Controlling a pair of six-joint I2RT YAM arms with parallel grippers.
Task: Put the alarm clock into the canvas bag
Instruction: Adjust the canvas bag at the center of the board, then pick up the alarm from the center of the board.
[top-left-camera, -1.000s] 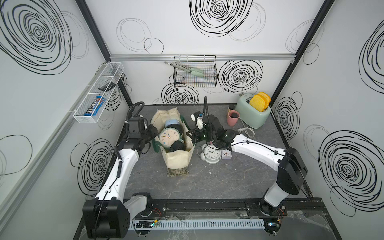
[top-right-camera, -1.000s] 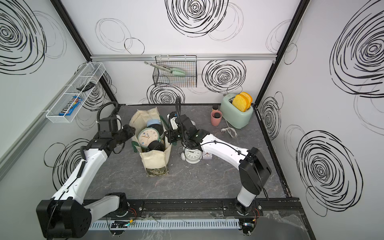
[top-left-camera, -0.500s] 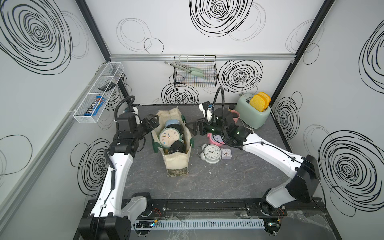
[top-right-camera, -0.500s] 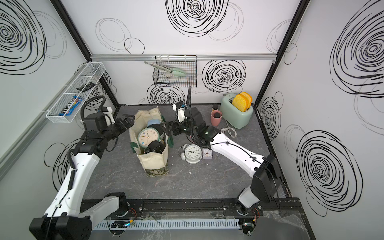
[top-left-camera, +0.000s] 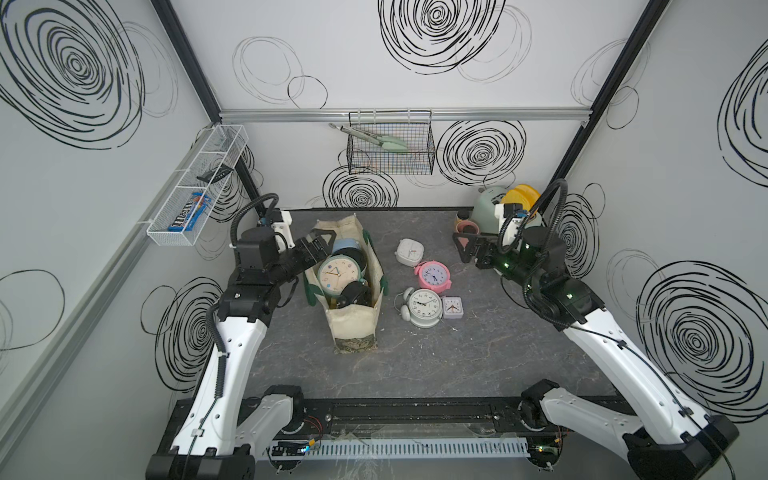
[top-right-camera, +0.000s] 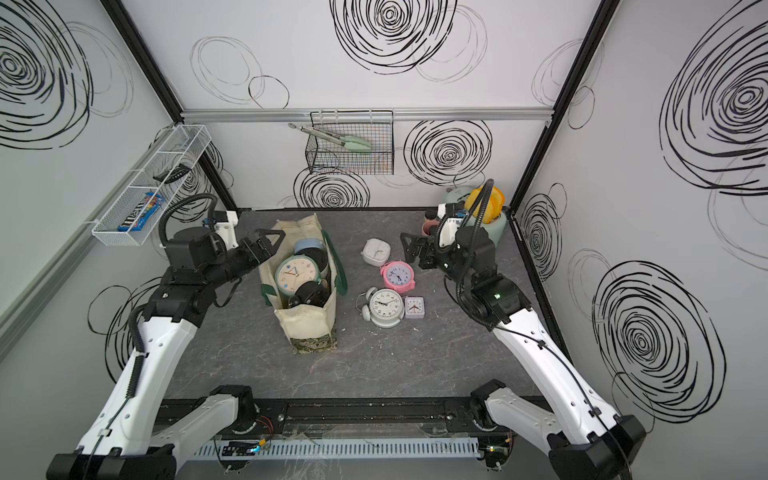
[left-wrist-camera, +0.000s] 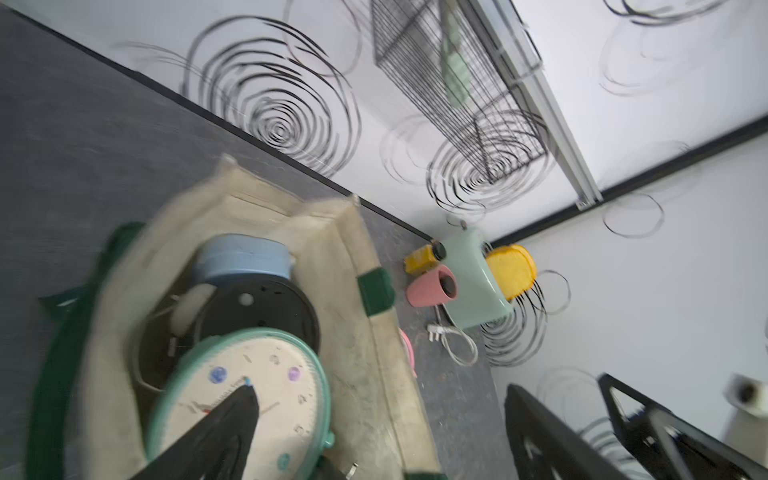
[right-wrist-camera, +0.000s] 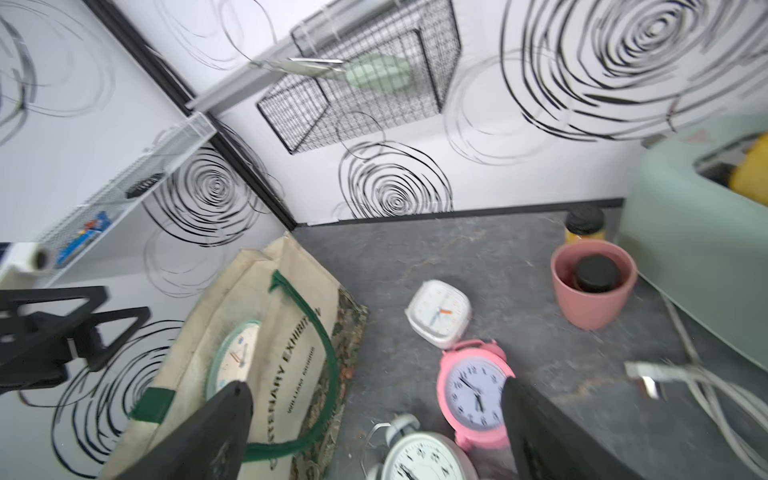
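Note:
My right gripper will move back and down and tilt its open fingers downward onto the small lilac clock, because that clock is face up on the table.
The cream canvas bag stands upright left of the table's middle, its green handles hanging down its sides. In it lie a mint-rimmed clock, a blue one and black ones. To its right on the table are a pink twin-bell alarm clock, a white twin-bell one, a white square one and a small lilac one. My left gripper hovers open over the bag's far left rim. My right gripper hangs open and empty, right of the clocks.
A mint toaster with yellow slices stands at the back right, with a pink cup holding a dark jar to the left of it. The toaster's white cord lies on the table. A black wire basket hangs on the back wall and a white wire shelf on the left wall.
Both grippers were at the bag's opening with jaws narrow; both have opened. The right arm has swung away to the right, and the left has drawn back to the bag's far left rim.

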